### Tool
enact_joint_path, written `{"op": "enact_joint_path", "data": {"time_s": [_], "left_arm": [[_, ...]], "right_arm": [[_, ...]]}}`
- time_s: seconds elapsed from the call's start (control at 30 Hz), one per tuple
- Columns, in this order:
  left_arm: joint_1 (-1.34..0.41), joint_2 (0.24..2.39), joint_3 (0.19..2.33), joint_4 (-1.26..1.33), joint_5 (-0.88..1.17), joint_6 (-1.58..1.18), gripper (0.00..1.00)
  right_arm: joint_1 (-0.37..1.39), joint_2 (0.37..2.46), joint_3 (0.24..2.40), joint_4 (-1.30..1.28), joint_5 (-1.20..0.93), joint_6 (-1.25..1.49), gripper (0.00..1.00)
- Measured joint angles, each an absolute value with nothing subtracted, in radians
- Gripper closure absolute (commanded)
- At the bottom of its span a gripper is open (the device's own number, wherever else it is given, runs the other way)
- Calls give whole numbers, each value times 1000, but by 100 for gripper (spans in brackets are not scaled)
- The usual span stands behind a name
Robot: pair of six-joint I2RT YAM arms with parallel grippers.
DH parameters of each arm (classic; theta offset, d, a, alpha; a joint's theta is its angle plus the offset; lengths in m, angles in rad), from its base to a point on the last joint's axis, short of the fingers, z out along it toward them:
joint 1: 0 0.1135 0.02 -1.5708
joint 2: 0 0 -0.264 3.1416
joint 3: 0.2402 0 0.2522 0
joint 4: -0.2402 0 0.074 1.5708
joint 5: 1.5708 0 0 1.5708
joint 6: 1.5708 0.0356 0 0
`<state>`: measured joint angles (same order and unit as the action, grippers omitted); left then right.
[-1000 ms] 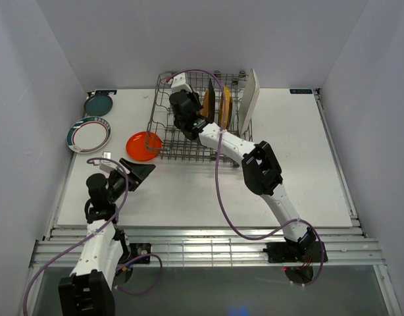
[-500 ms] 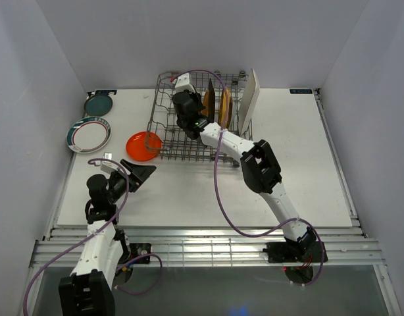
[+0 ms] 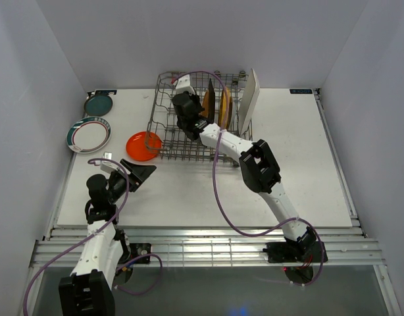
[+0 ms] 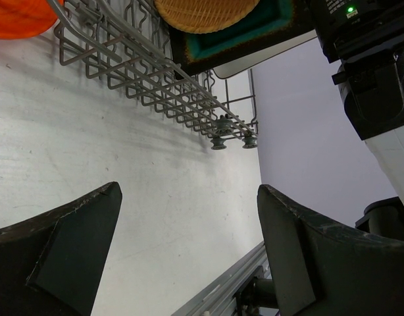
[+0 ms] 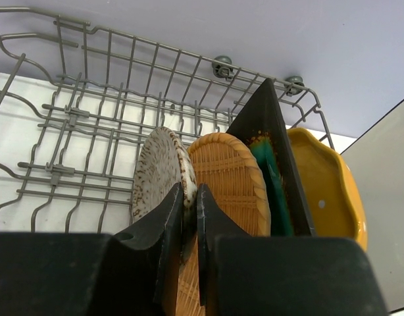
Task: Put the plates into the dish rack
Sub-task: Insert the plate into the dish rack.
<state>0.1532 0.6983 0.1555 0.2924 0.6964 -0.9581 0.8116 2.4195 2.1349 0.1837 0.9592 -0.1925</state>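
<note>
I need to move my right gripper down and slightly back next, setting the speckled cream plate among the dish rack's bare wires showing beside the wood-tone plate.
The grey wire dish rack [image 3: 161, 125] stands at the back of the table. My right gripper [image 5: 190, 191] reaches into it, shut on the rim of a brown-speckled cream plate [image 5: 156, 174] held upright. Beside that plate stand a wood-tone plate [image 5: 231, 178], a dark green-centred square plate [image 5: 274, 164], a yellow scalloped plate [image 5: 327, 191] and a white rectangular plate [image 3: 249, 99]. An orange plate [image 3: 143, 145] lies against the rack's left front. My left gripper [image 3: 137, 172] hovers open near the table's front left, with nothing between its fingers [image 4: 64, 250].
A white plate with a teal rim [image 3: 89, 135] and a small teal plate [image 3: 98, 104] lie at the table's left edge. The rack's left half [image 5: 90, 112] holds only bare tines. Grey walls close in the table on three sides.
My right gripper has shifted slightly to the right with the speckled plate, toward the other standing plates, then held still. The left arm has not moved.
</note>
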Motion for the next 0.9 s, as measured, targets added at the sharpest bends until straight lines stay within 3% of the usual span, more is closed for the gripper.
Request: {"op": "enact_joint_path", "data": {"time_s": [0.9], "left_arm": [[153,698,154,300,707,-960,6]], "right_arm": [[849,2349,1815,442,1000,-30,92]]}}
